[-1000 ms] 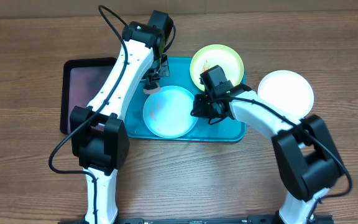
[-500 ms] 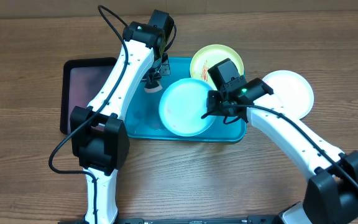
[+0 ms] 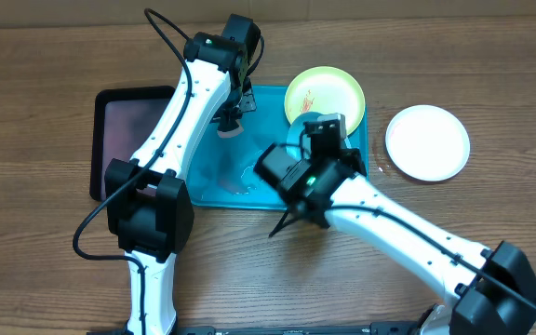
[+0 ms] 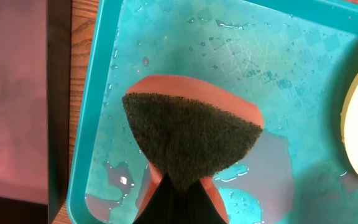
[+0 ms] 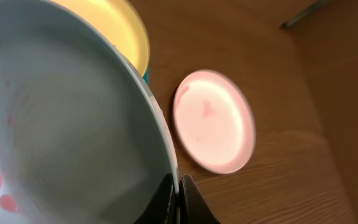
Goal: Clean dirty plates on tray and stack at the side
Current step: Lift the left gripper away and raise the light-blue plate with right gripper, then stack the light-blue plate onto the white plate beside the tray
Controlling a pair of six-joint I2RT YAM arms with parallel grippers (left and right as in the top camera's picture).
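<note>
The white plate [image 3: 427,141] [image 5: 214,121] lies below my right gripper, to its right in the overhead view, so I will swing my gripper sideways, lower its plate onto the white one and then release it.
My right gripper [image 5: 179,186] is shut on the rim of the light blue plate [image 5: 61,118] and holds it tilted above the turquoise tray [image 3: 212,191]. Red-orange spots sit on the plate's lower left. In the overhead view my right arm [image 3: 291,172] hides most of this plate. My left gripper [image 4: 179,199] is shut on an orange sponge with a dark scouring pad [image 4: 191,137], low over the wet tray's far left part [image 3: 229,123]. The yellow-green plate [image 3: 324,91], smeared red, lies on the tray's far right corner. The white plate [image 3: 427,141] lies on the table right of the tray.
A black tray with a pinkish inside [image 3: 128,140] lies against the turquoise tray's left side. Water puddles lie on the tray floor [image 3: 240,177]. The right arm reaches across the tray's front right edge. The table is bare wood.
My right gripper has lifted the light blue plate off the tray and tipped it up on edge, swinging the arm left and toward the front. The left arm and sponge stayed put.
</note>
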